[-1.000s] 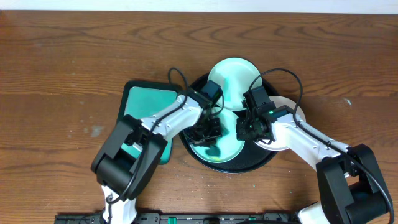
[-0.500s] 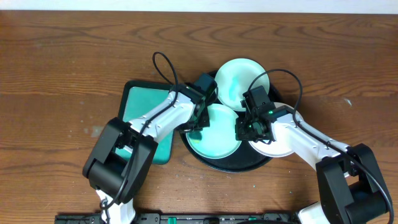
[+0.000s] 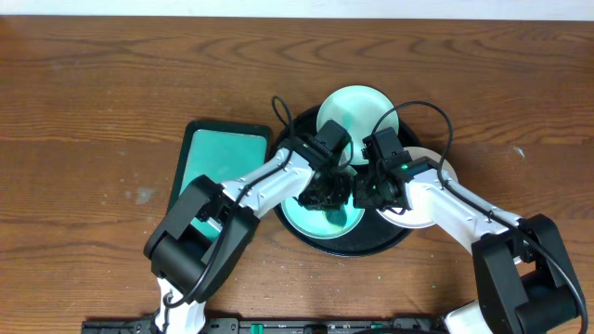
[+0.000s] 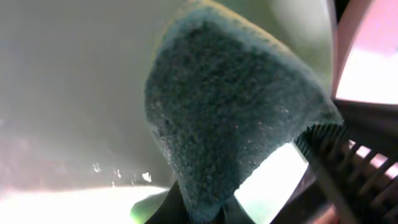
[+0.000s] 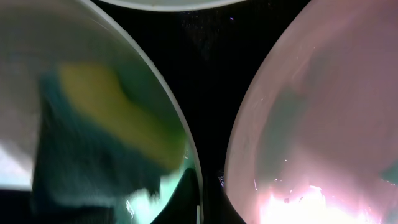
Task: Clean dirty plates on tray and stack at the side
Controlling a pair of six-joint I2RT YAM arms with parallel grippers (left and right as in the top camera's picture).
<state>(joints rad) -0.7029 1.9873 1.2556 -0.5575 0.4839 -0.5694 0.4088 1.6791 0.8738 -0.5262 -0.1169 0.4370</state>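
Note:
The near end of the rectangular teal tray has bare surface for the sponge. My left gripper will first lift off the front plate to get the sponge there.
The round black tray holds three plates. The front plate is teal-smeared, a pale-mint plate lies at the far rim, and a white plate lies at the right. My left gripper is shut on a sponge and presses its yellow side onto the front plate. My right gripper is shut on that plate's right rim. The right wrist view shows the yellow and teal sponge blurred on this plate, the right plate, and black tray between them.
A rectangular teal tray with a black rim lies just left of the round tray, under my left arm. Brown wood-grain tabletop surrounds both trays. Arm cables loop above the plates.
My left gripper swept the sponge to the front plate's far-left edge, then back right toward my right gripper. The right gripper and the plates have stayed in place.

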